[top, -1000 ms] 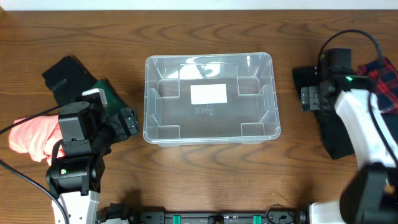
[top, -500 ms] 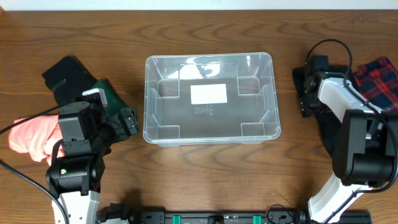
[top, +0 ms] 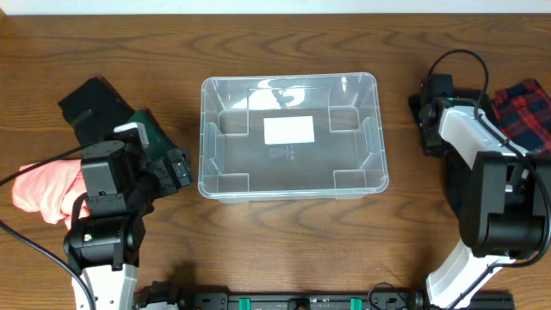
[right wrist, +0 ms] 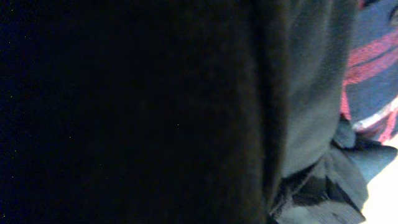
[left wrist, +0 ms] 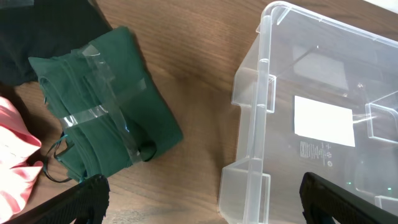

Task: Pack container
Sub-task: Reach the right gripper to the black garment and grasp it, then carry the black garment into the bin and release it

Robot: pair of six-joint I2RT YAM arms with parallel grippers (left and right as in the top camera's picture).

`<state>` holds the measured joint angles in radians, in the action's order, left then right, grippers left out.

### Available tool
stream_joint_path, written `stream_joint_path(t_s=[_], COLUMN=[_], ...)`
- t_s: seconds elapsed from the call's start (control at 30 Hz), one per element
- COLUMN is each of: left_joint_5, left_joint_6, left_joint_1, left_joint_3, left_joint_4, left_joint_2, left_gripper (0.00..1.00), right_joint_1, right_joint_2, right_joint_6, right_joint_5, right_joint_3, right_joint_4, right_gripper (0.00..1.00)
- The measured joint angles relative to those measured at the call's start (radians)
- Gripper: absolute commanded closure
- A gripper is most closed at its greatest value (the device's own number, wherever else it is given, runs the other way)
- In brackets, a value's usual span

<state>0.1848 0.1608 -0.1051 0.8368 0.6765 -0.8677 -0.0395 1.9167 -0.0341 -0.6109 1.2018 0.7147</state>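
Note:
The container is empty, so the right gripper lifts the black garment [top: 461, 185] next, carries it left in the overhead view and releases it over the labelled base.
The clear container [top: 207, 138] stands empty in the middle of the table, a white label on its base; the left wrist view shows its far left corner. My left gripper [top: 176, 168] [left wrist: 202, 208] hangs open between the container's left wall and a green taped cloth bundle [top: 153, 133] [left wrist: 106, 106], with nothing between its fingers [left wrist: 87, 199]. My right gripper [top: 428, 129] points down onto the upper end of a black garment [top: 461, 185]. Dark cloth [right wrist: 124, 112] fills the right wrist view and hides the fingers.
A black cloth [top: 90, 108] [left wrist: 43, 31] lies behind the green bundle and a pink cloth [top: 43, 189] [left wrist: 12, 155] under the left arm. A red plaid cloth [top: 525, 112] [right wrist: 373, 68] lies at the right edge beside the black garment.
The right arm swung in toward the table and its gripper came down onto the black garment, then shifted slightly farther back. The left arm and the container have not moved.

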Motion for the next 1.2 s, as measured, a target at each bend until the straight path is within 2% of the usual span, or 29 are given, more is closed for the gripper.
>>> stream_joint_path(t_s=[0.27, 0.4, 0.53, 0.8, 1.2], left_joint_5=[-0.011, -0.039, -0.049, -0.062, -0.08], left_joint_6=[0.0, 0.0, 0.018, 0.03, 0.031], left_joint_1=[0.0, -0.008, -0.059, -0.245, -0.26], left_joint_3=[0.0, 0.0, 0.0, 0.0, 0.0], left_joint_4=[0.0, 0.003, 0.025, 0.054, 0.052], left_joint_2=[0.0, 0.0, 0.0, -0.011, -0.019], left_gripper=[0.02, 0.02, 0.02, 0.02, 0.02], right_joint_1=[0.127, 0.247, 0.383, 0.619, 0.764], right_joint_2=[-0.241, -0.385, -0.455, -0.325, -0.023], right_joint_6=[-0.054, -0.134, -0.209, -0.243, -0.271], right_joint_5=[0.047, 0.072, 0.149, 0.319, 0.377], right_joint_3=[0.129, 0.227, 0.26, 0.254, 0.249], right_joint_4=[0.013, -0.053, -0.087, -0.059, -0.026], right_gripper=[0.99, 0.99, 0.99, 0.99, 0.99])
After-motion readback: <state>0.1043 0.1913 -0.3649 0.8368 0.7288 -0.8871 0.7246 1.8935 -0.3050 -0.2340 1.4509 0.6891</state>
